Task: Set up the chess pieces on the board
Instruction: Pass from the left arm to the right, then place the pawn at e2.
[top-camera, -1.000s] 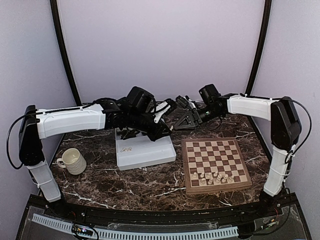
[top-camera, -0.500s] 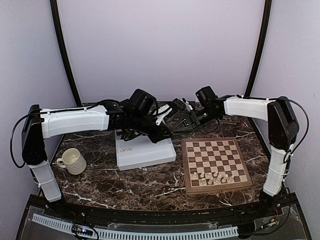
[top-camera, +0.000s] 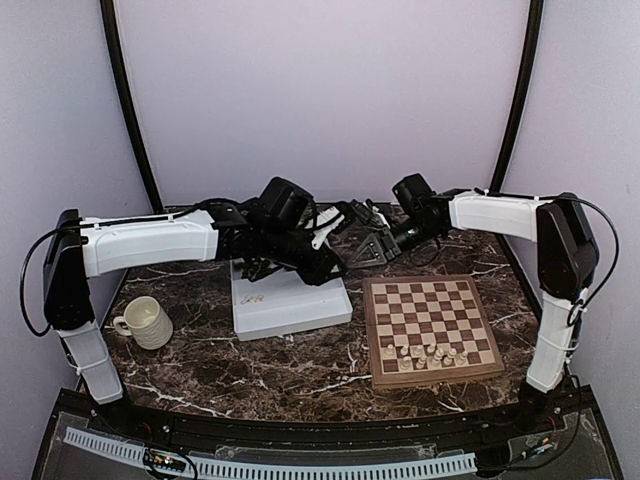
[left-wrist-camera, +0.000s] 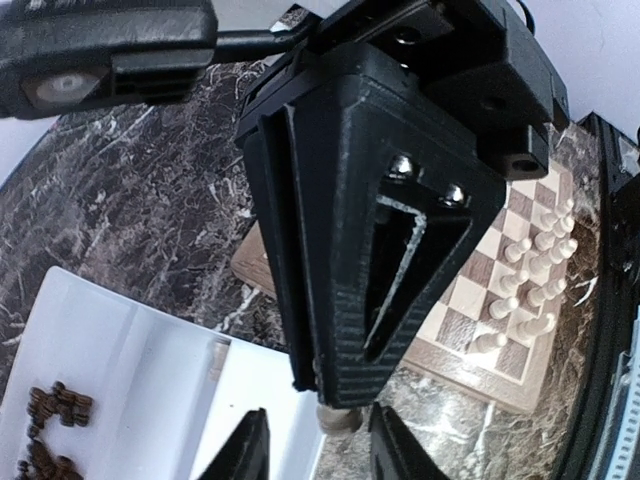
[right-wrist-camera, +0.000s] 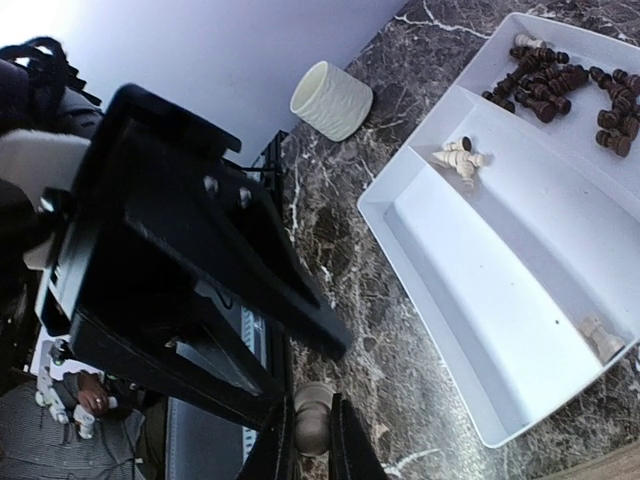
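The empty square continuing the cream row is below the robot's right gripper, to its right in the top view. The right gripper will swing over, lower and release the cream piece.
Above the table's middle my two grippers meet tip to tip. My right gripper (right-wrist-camera: 310, 440) is shut on a small cream chess piece (right-wrist-camera: 311, 415), pinched between its two thin fingers. My left gripper (left-wrist-camera: 320, 448) stands open on either side of that same piece (left-wrist-camera: 337, 420), its fingers apart and not touching it. In the top view the left gripper (top-camera: 343, 256) and right gripper (top-camera: 366, 250) overlap beside the tray. The board (top-camera: 430, 305) lies at the right, with several cream pieces (top-camera: 425, 354) standing in its near rows.
A white divided tray (top-camera: 300, 310) lies left of the board; it holds several dark pieces (right-wrist-camera: 560, 85) in one compartment and a few cream ones (right-wrist-camera: 460, 157) in another. A cream ribbed mug (top-camera: 146, 322) stands at the far left of the marble table.
My right gripper moved left to the left gripper and shut on the cream piece. My left gripper's fingers have come apart from it.
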